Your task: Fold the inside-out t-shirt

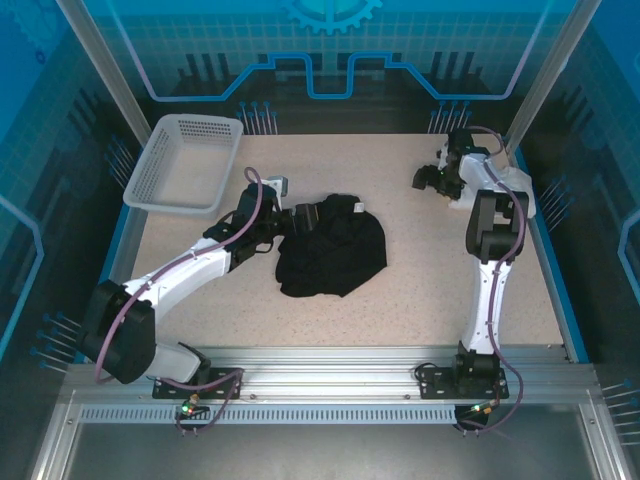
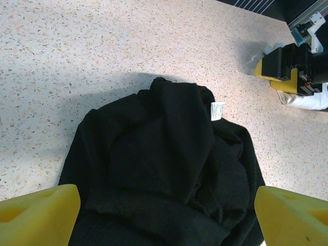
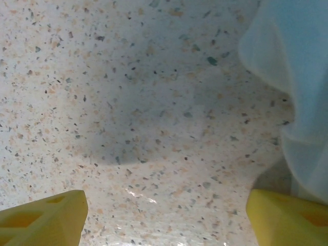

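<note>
My left gripper isn't holding anything above the shirt's side fold (image 1: 295, 243) (image 2: 110, 207), which is nearer my base. I should lower the gripper and pull it back onto the fold next.
The inside-out t-shirt (image 1: 333, 247) is a crumpled black heap in the middle of the table, with a small white label (image 2: 218, 110) near its far edge. My left gripper (image 1: 300, 218) hovers at the shirt's left side. In the left wrist view it (image 2: 166, 220) stands open above the black cloth (image 2: 164, 169), its yellow fingertips (image 2: 38, 215) wide apart and holding nothing. My right gripper (image 1: 432, 178) is far off at the back right, low over the table. It (image 3: 166, 220) is open, with bare tabletop between its fingertips (image 3: 41, 218).
A white mesh basket (image 1: 185, 163) stands at the back left corner. A pale white garment (image 3: 297, 102) lies just right of my right gripper, and it (image 2: 307, 100) also shows in the left wrist view. Blue walls and metal posts surround the speckled table (image 1: 420, 290).
</note>
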